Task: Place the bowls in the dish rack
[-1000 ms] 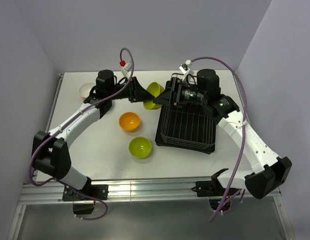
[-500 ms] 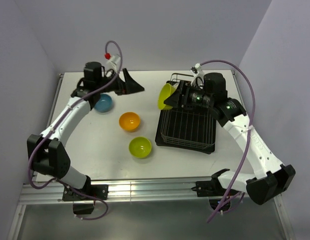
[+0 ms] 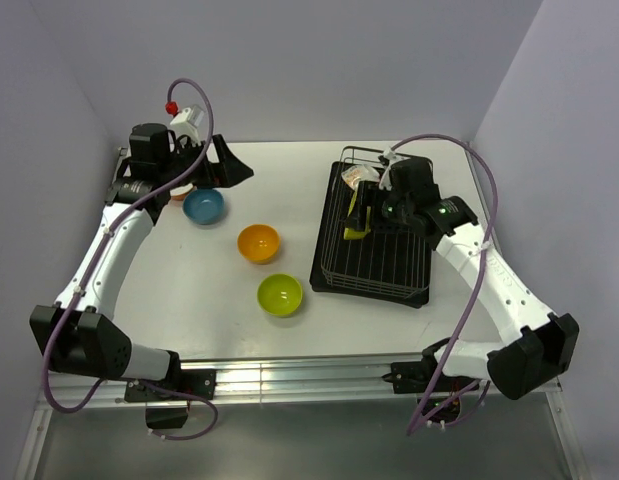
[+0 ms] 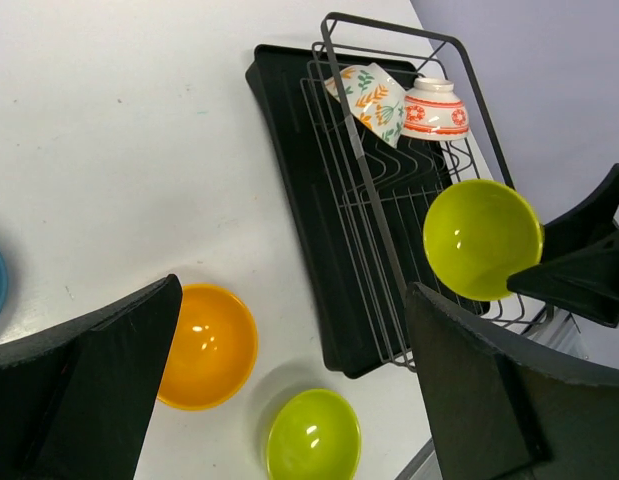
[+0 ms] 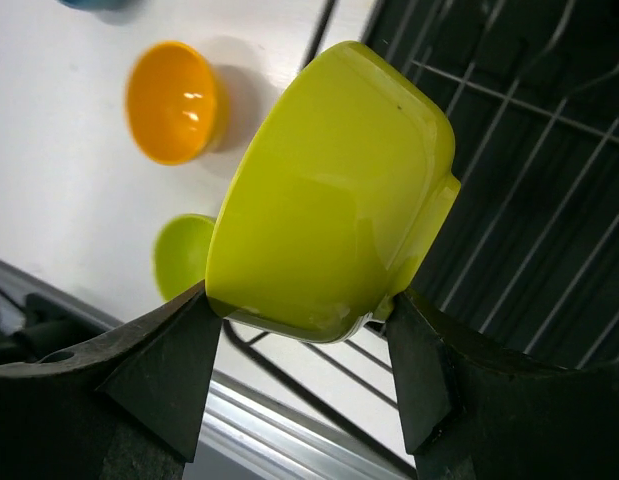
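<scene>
My right gripper is about to move down and to the left in the top view and release the lime green bowl.
My right gripper (image 5: 301,296) is shut on a lime green bowl (image 5: 329,210), holding it tilted above the left part of the dish rack (image 3: 389,272). The overhead view shows that bowl (image 3: 355,228) on edge over the wires. Two patterned bowls, one cream (image 4: 369,98) and one white with red marks (image 4: 434,108), stand at the rack's far end. On the table lie a blue bowl (image 3: 204,206), an orange bowl (image 3: 259,243) and a second lime green bowl (image 3: 280,295). My left gripper (image 3: 225,166) hangs open and empty at the back left, above the blue bowl.
The rack (image 4: 329,200) fills the right half of the table. Walls close in the back and both sides. A metal rail (image 3: 309,378) runs along the near edge by the arm bases.
The left gripper opened, let go of the lime green bowl and swung away to the back left. The right gripper carried that bowl rightward over the rack.
</scene>
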Motion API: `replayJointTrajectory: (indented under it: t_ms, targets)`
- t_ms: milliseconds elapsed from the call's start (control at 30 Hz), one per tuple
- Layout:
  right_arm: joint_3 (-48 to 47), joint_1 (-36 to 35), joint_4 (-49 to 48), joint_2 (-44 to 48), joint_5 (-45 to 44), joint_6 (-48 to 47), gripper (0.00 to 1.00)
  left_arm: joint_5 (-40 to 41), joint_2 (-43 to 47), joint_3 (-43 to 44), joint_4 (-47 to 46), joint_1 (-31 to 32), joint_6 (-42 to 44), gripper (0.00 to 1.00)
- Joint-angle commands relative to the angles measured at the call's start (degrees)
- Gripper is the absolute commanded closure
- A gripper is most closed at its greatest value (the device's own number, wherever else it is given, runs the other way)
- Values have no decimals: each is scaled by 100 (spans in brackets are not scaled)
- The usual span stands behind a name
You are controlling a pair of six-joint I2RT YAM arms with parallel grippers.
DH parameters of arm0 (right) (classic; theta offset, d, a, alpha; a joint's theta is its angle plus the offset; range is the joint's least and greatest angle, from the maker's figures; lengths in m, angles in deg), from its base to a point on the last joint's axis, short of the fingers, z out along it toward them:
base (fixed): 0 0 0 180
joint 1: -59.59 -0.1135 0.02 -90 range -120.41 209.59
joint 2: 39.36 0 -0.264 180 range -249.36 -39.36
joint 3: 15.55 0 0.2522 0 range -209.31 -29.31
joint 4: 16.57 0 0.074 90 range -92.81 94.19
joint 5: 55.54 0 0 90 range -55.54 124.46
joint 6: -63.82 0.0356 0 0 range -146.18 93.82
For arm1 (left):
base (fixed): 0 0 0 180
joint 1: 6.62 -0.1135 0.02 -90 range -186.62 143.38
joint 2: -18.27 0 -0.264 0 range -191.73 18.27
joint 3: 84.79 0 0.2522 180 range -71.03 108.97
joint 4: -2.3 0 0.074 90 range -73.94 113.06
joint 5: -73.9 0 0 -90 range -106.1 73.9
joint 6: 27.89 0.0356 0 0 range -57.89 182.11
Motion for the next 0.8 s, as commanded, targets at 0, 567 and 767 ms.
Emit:
replayJointTrajectory:
  t_ms: [0, 567, 767]
  targets:
    - [-56, -149, 34, -124, -447, -220, 100, 158, 295, -130, -38, 2, 172, 0]
    - [-223, -562, 113, -1082, -1211, -501, 100, 17, 269, -219, -20, -33, 242, 1]
    - [-258, -633, 200, -1301, -1386, -554, 100, -9, 242, -219, -20, -42, 269, 1]
